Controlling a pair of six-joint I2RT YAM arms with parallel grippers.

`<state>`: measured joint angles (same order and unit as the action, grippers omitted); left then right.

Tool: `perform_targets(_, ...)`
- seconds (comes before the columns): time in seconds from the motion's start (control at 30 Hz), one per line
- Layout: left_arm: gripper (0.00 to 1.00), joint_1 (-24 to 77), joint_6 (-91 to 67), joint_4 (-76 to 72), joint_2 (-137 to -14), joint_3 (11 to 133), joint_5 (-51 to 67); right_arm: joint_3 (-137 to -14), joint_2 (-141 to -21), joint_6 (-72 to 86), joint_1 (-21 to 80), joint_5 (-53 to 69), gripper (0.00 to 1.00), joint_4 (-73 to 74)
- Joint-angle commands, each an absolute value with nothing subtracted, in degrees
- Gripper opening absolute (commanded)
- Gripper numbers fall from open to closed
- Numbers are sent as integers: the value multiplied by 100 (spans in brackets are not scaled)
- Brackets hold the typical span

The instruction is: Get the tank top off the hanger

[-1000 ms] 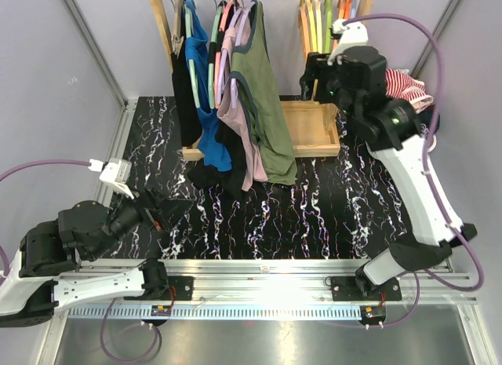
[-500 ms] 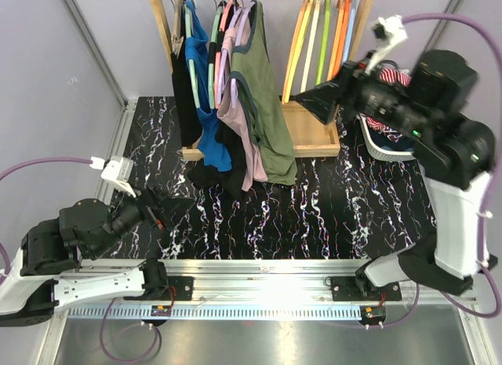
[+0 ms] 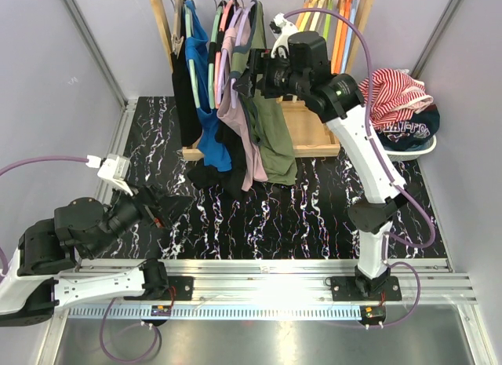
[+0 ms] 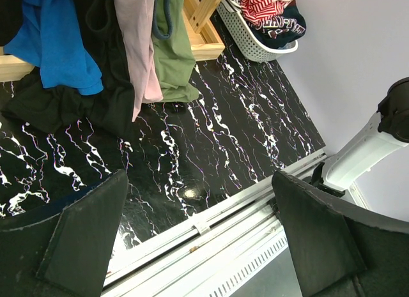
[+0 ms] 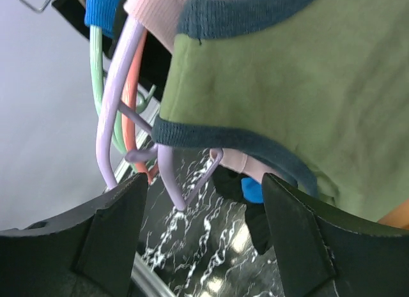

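The right gripper moves toward the green top's trim next, fingers astride the hanger's end, and closes. The lavender hanger's end (image 5: pixel 169 172) pokes out bare below that trim.
An olive green tank top (image 3: pixel 271 122) with dark teal trim hangs on the wooden rack, rightmost of several hung tops. In the right wrist view the green top (image 5: pixel 287 73) fills the upper right, with a lavender hanger (image 5: pixel 167 175) below its trim. My right gripper (image 3: pixel 249 76) is up at the top's shoulder. It is open (image 5: pixel 204 246), and the hanger's loop and the trim lie just ahead of the jaws, untouched. My left gripper (image 3: pixel 169 208) is open and empty high over the marbled floor; the left wrist view shows its spread jaws (image 4: pixel 198 246).
Pink, blue and black tops (image 3: pixel 205 106) hang left of the green one. Empty coloured hangers (image 3: pixel 333 12) hang at the rack's right. The wooden rack base (image 3: pixel 314 129) sits below. A white basket (image 3: pixel 408 149) with striped clothes stands at the right. Metal rails run along the near edge.
My right arm has swung from the right side, near the basket, leftwards to the green tank top's shoulder. The left arm has barely moved.
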<state>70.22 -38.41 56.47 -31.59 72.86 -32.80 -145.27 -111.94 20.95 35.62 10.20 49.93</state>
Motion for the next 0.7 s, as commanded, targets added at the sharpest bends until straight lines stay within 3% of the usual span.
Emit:
perform_targets(0.0,99,7031,-3797,5405,-3094,7444,-3392,-14932,-11082,2118,3858,-210,79,4465)
perform_targets(0.27,99,7022,-3850,5388,-2901,7330,-3472,-14880,-11285,2048,4060,-202,80,4289)
perform_targets(0.5,99,7031,-3920,5423,-2725,7242,-3507,-15574,-11698,2189,4069,-1423,75,4877)
perform_targets(0.67,99,7022,-3955,5493,-2628,7225,-3559,-15478,-11795,2109,4078,-1257,75,4825)
